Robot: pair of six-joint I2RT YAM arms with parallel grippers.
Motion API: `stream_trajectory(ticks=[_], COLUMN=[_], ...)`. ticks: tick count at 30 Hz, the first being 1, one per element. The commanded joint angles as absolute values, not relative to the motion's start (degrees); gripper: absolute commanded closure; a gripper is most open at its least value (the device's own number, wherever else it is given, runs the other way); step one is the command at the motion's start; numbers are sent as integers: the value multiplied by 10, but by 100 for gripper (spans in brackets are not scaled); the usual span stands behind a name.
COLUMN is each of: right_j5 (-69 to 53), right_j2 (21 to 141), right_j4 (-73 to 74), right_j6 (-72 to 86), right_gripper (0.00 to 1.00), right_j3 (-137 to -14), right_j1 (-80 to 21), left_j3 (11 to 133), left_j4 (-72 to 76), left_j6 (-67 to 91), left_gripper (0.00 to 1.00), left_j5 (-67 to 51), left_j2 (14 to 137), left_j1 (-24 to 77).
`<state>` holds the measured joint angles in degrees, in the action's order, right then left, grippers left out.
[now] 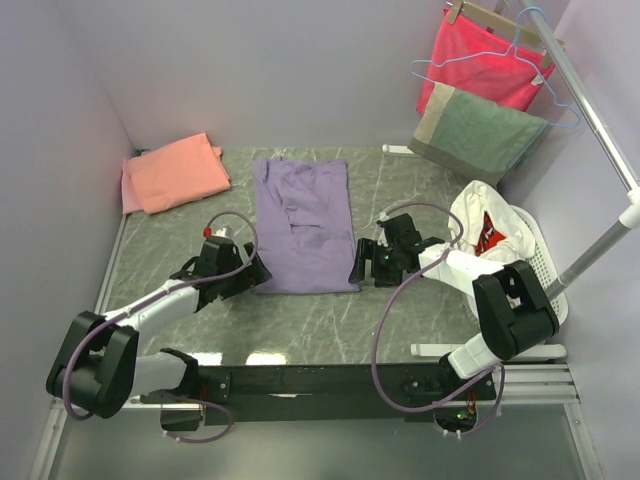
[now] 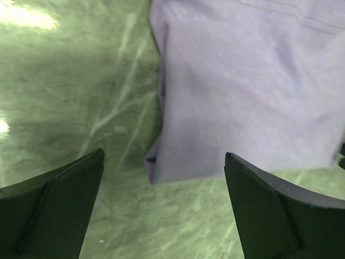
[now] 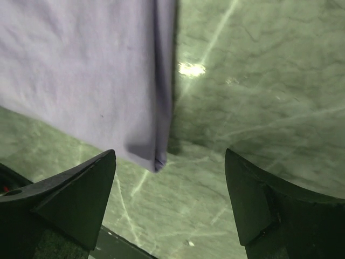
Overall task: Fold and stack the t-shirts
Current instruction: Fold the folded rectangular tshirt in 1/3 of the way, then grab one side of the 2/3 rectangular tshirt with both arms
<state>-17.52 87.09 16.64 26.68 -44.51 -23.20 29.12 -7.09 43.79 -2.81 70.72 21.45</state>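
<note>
The left gripper lowers its fingers onto the folded purple t-shirt's near corner next and closes them, since that corner lies below, already framed by the open fingers.
A lavender-purple t-shirt [image 1: 302, 223] lies folded lengthwise into a long strip in the middle of the table. A salmon-pink t-shirt [image 1: 174, 173] lies folded at the back left. My left gripper [image 1: 258, 272] is open and empty just off the strip's near left corner [image 2: 153, 162]. My right gripper [image 1: 360, 262] is open and empty just off the strip's near right corner [image 3: 157, 159]. Both corners lie flat on the table between the open jaws, untouched.
A white laundry basket [image 1: 540, 262] with white and red cloth stands at the right edge. A bright red cloth [image 1: 480, 55] and a grey-green towel [image 1: 475, 133] hang on a rail at the back right. The table top [image 1: 330, 330] is green marble.
</note>
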Motion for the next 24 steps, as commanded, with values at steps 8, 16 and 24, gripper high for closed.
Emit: stream_trajectory(ticks=[8,16,24], right_j5=[-249,-279,-307], right_j2=[903,944,979], right_j4=[65,35,-19], right_j6=[317,337,360], right_gripper=[14,22,42], right_j3=[-406,-403,-381], right_j1=[-229,-229,-230], left_j3=[200,180,199], left_j4=[42,79,71], left_j6=[473,479,477], left_gripper=[20,50,67], left_j5=[-119,-108,-85], left_j2=[677,702,722], left_j1=[215,215,215])
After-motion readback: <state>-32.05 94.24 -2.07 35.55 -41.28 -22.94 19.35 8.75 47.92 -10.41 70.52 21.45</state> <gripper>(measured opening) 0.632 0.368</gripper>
